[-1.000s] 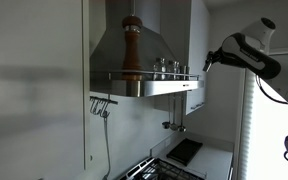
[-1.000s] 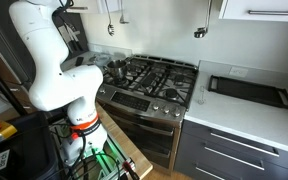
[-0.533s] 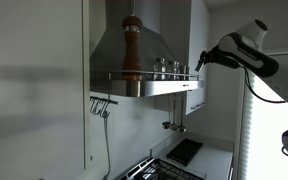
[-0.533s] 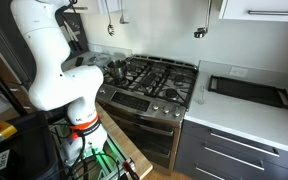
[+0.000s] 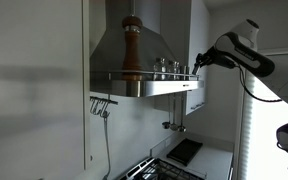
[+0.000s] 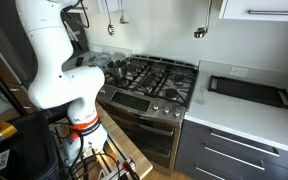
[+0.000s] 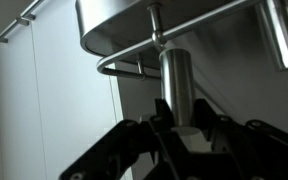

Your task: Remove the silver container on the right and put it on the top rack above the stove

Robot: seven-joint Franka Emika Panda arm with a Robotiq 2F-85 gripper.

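Observation:
The silver container's base is still above the rack's bar, so the robot's gripper will next bring the container down inside the bar point(image 7: 124, 60) at the rack's end to release it.
My gripper point(image 5: 197, 62) is up at the right end of the top rack point(image 5: 149, 77) on the range hood above the stove point(image 6: 154, 78). In the wrist view my gripper point(image 7: 177, 118) has its dark fingers point(image 7: 216, 128) close against both sides of a slim silver container point(image 7: 176, 85), so it looks shut on it. The rack's rail point(image 7: 124, 60) curves just behind the container. Another silver container point(image 7: 283, 32) stands at the right edge. A few small silver containers point(image 5: 167, 67) stand on the rack in an exterior view.
A tall brown pepper mill point(image 5: 132, 45) stands on the rack's left part. A white cabinet point(image 5: 198, 40) is close behind the gripper. Utensils point(image 5: 101, 105) hang on the wall below. A dark tray point(image 6: 249, 90) lies on the counter beside the stove.
My gripper has moved left toward the right end of the rack with the silver container between its fingers. Nothing on the rack has shifted.

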